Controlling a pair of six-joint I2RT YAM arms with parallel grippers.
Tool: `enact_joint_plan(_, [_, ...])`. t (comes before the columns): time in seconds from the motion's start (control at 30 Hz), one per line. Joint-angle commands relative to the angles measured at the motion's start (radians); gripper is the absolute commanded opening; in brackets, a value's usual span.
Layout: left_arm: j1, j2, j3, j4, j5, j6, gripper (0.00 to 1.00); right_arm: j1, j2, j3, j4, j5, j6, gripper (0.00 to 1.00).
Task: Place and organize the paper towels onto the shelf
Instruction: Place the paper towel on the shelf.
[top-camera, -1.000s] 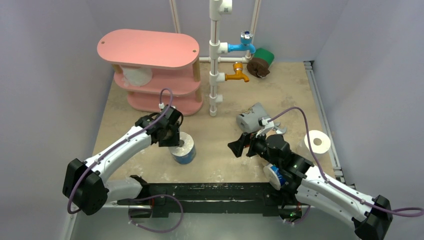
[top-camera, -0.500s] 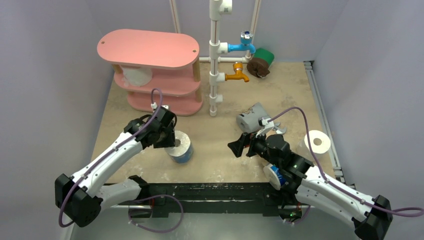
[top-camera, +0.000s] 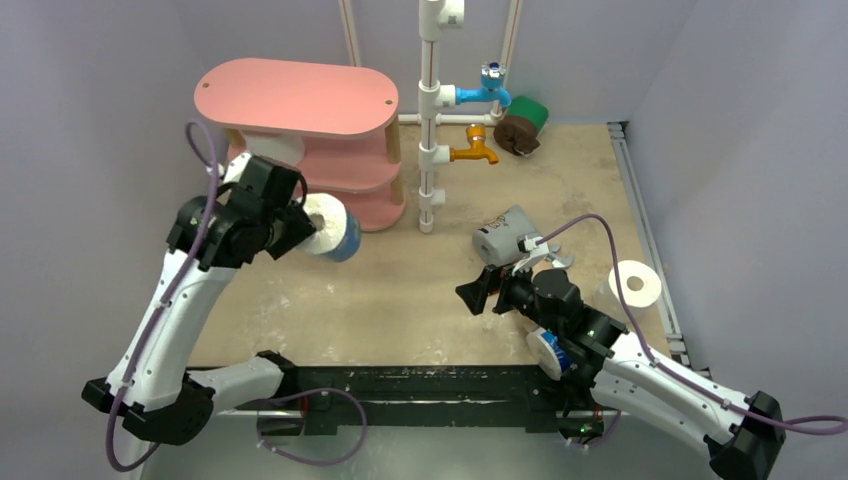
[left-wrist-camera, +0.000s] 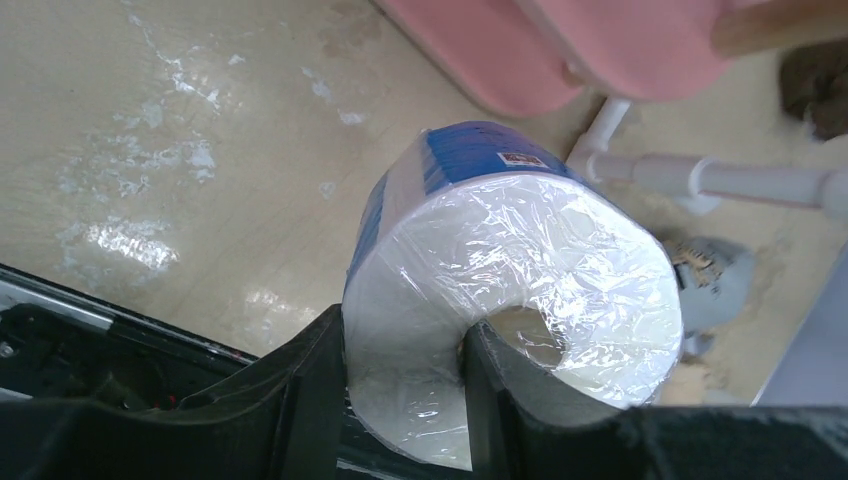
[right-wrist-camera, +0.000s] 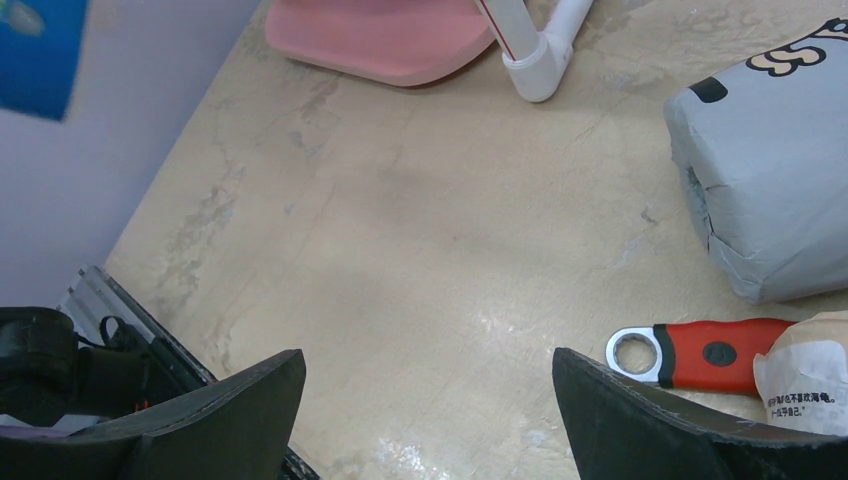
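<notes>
The pink shelf's top level (top-camera: 312, 102) is empty, so I should lift my left gripper, carry the blue-wrapped roll (top-camera: 332, 226) outward onto it and let go there.
My left gripper (top-camera: 300, 232) is shut on a blue-wrapped paper towel roll (top-camera: 332, 226), one finger in its core and one outside, holding it in the air by the pink shelf (top-camera: 300, 100). The roll fills the left wrist view (left-wrist-camera: 510, 270). A white roll (top-camera: 272, 150) lies on the shelf's middle tier. A grey-wrapped roll (top-camera: 503, 234) lies mid-table and shows in the right wrist view (right-wrist-camera: 765, 200). A bare white roll (top-camera: 635, 284) stands at the right. Green (top-camera: 530, 112) and brown (top-camera: 516, 133) rolls lie at the back. My right gripper (top-camera: 478, 296) is open and empty above the table.
A white pipe frame (top-camera: 430, 120) with blue and orange taps stands right of the shelf. A red-handled wrench (right-wrist-camera: 700, 355) lies by the grey roll, next to a cream-wrapped package (right-wrist-camera: 805, 375). Another blue roll (top-camera: 548, 352) sits under the right arm.
My left gripper has lifted the blue-wrapped roll off the table and carried it up and left toward the shelf, tilting it a little. The right arm has not moved.
</notes>
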Motion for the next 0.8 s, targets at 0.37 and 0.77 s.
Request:
enact_joint_plan(0.37, [0.059, -0.043, 0.381, -0.123, -0.218, -0.579, 0.07, -0.004, 0.018, -0.003, 0.031, -0.016, -0.009, 0.97])
enact_joint_plan(0.77, [0.110, 0.254, 0.807, -0.238, -0.202, -0.472, 0.00, -0.004, 0.039, 0.002, 0.033, -0.012, -0.011, 0.96])
